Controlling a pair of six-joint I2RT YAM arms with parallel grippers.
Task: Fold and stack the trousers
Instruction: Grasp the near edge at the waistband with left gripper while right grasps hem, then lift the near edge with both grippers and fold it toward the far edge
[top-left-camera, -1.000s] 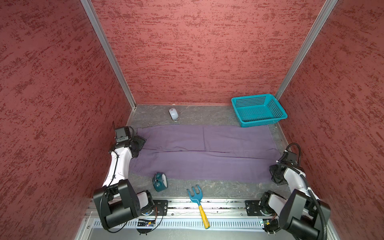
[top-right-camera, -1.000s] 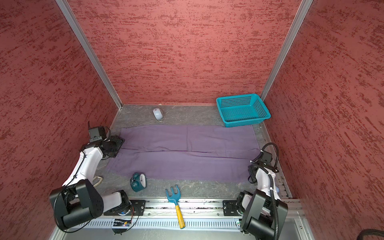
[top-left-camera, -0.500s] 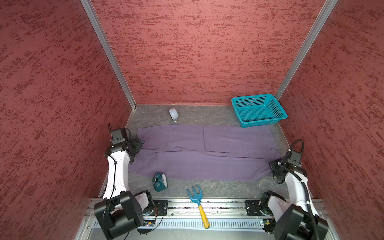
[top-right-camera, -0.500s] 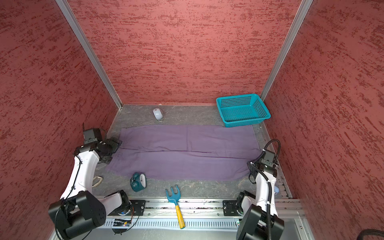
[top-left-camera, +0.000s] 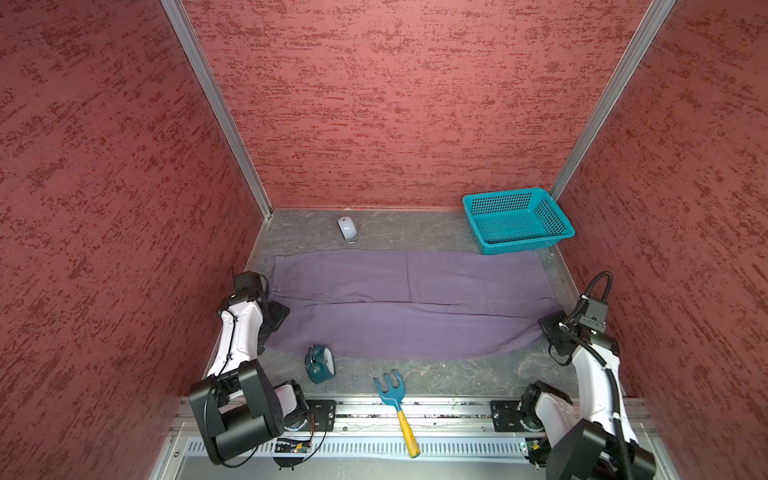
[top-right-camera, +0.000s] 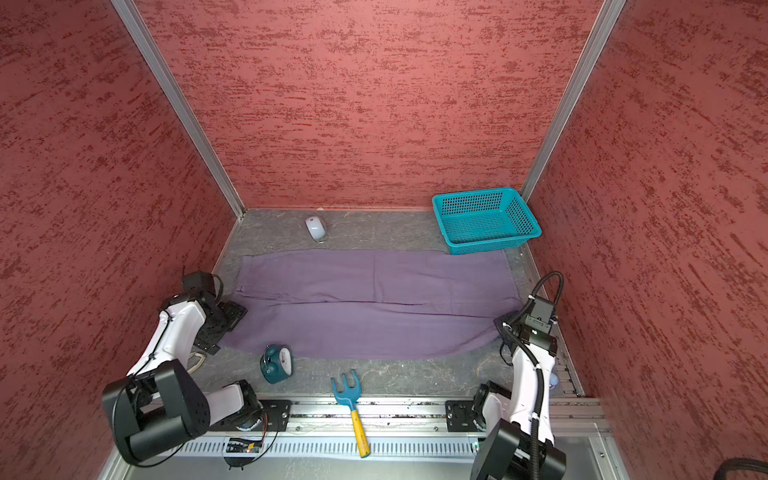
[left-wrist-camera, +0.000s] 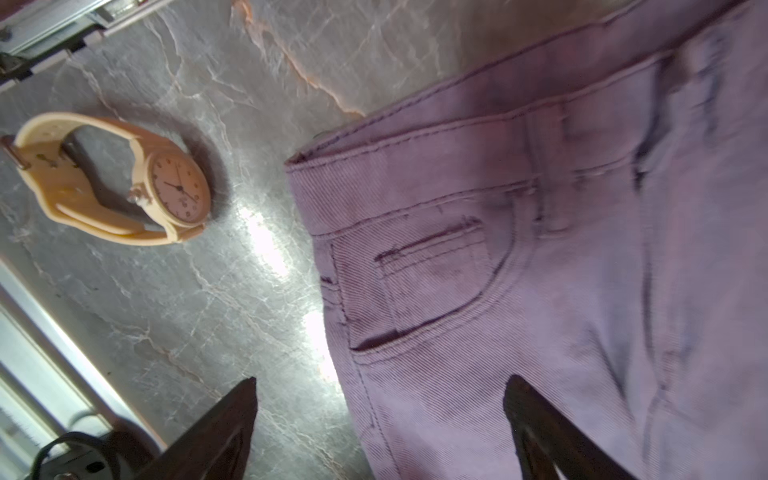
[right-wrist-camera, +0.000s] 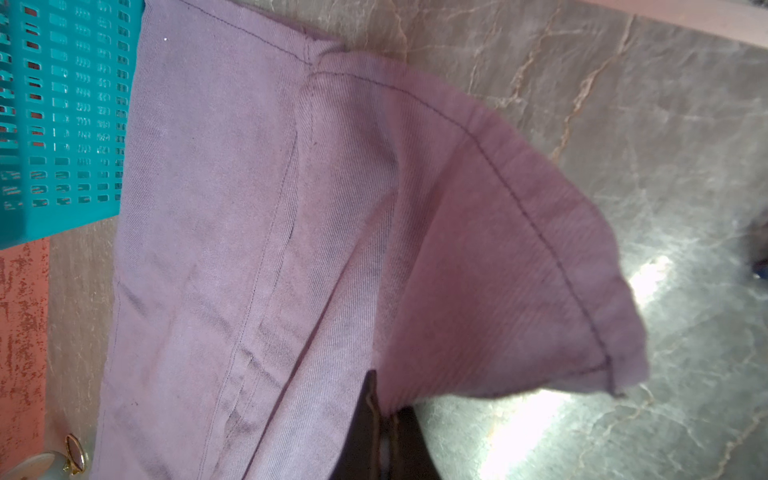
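My open left gripper will move down onto the near edge of the waistband end (top-left-camera: 281, 346) (left-wrist-camera: 365, 404) to close, since its fingers are already on both sides of the edge, over cloth and bare table.
The purple-grey trousers (top-left-camera: 407, 307) (top-right-camera: 374, 307) lie spread flat across the table in both top views, waistband to the left and leg hems to the right. My left gripper (top-left-camera: 276, 320) (top-right-camera: 226, 324) is open at the waistband's near corner. In the left wrist view (left-wrist-camera: 382, 380) one finger is over the bare table and the other over the cloth (left-wrist-camera: 540, 249), gripping nothing. My right gripper (top-left-camera: 548, 332) (top-right-camera: 500, 328) (right-wrist-camera: 384, 399) is shut on the near leg's hem (right-wrist-camera: 478, 270), which is lifted slightly off the table.
A teal basket (top-left-camera: 519, 220) (right-wrist-camera: 50, 104) stands at the back right, touching the trousers' far edge. A white cup with a gold handle lies at the back. A teal alarm clock (top-left-camera: 320, 362) and a blue rake (top-left-camera: 395, 399) lie in front. A beige wristwatch (left-wrist-camera: 124, 187) lies beside the left gripper.
My left gripper's jaws have opened wider and it has moved along the waistband toward the front. The right gripper has closed on the hem and moved up.
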